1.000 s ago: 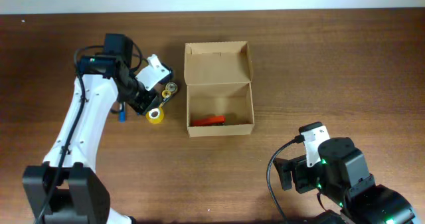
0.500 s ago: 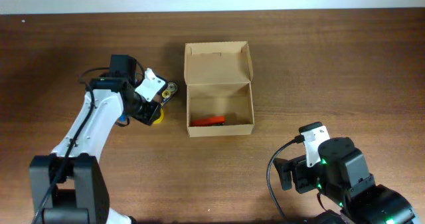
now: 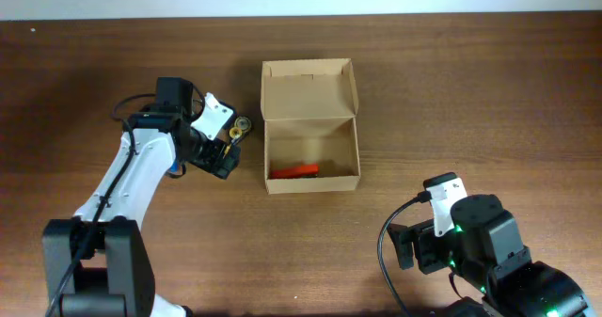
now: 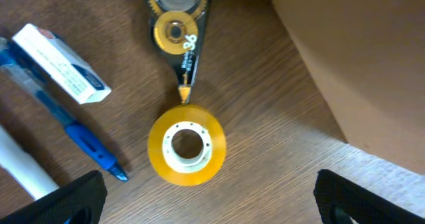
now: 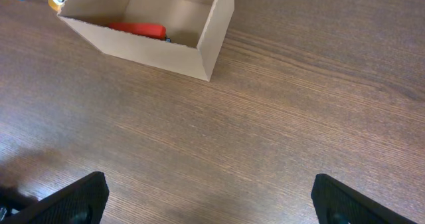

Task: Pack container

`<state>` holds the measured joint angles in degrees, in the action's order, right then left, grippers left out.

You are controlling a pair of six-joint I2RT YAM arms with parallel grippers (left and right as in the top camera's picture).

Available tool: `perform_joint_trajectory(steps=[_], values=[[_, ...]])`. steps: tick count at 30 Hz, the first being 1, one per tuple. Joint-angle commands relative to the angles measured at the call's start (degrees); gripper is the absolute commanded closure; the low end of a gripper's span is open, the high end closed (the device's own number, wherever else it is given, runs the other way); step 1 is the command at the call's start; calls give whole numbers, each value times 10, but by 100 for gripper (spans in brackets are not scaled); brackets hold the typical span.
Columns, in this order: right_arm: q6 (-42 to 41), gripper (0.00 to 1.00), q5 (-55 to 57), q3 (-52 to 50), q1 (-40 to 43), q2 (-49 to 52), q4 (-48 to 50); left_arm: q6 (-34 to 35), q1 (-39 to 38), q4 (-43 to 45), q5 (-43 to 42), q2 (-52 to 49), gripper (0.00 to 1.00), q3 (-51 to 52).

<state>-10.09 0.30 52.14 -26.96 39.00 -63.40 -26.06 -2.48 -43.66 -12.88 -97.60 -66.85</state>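
I should first use my left gripper to put the tape roll in the container (image 4: 352, 64) that is open beside it. Then I should move it across and down to the small white-and-blue box (image 4: 62, 63).
The container (image 3: 310, 101), a tan cardboard box with its flap lid folded back, stands open at mid-table; a red item (image 3: 294, 171) lies inside. My left gripper (image 4: 222, 204) is open, just left of the container (image 4: 352, 64). A yellow tape roll (image 4: 186, 149) lies flat on the wood just ahead of the fingertips, untouched. In the overhead view the left gripper (image 3: 218, 157) covers that roll. My right gripper (image 5: 212, 197) is open over bare wood, nearer the front than the container (image 5: 146, 24).
Beyond the roll lie a yellow-geared correction tape dispenser (image 4: 176, 24), a blue pen (image 4: 73, 134) and a small white-and-blue box (image 4: 61, 63). The right arm's base (image 3: 489, 251) fills the front right corner.
The left jaws have opened wide. The left gripper has shifted over the yellow tape roll, which no longer shows from overhead. The right arm has not moved.
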Motion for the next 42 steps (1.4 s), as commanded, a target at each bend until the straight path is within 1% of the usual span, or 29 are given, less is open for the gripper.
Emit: perform_joint_trajectory(steps=[1,4,9,18,26,31,35,37,42], values=[[2,1,-3,-2,-3,0,1,3,1,2,-25,12,0,4],[2,1,-3,-2,-3,0,1,4,1,4,-16,7,0,4],[2,1,-3,-2,-3,0,1,48,1,19,42,-7,0,4],[2,1,-3,-2,-3,0,1,71,1,37,42,-57,0,4],[2,1,-3,-2,-3,0,2,104,1,80,49,-89,0,4],[2,1,-3,-2,-3,0,1,106,-12,85,53,-103,0,4],[2,1,-3,-2,-3,0,2,137,-31,92,106,-108,0,4],[2,1,-3,-2,-3,0,1,139,-38,92,120,-108,2,4],[2,1,-3,-2,-3,0,1,148,-39,92,123,-111,7,4]])
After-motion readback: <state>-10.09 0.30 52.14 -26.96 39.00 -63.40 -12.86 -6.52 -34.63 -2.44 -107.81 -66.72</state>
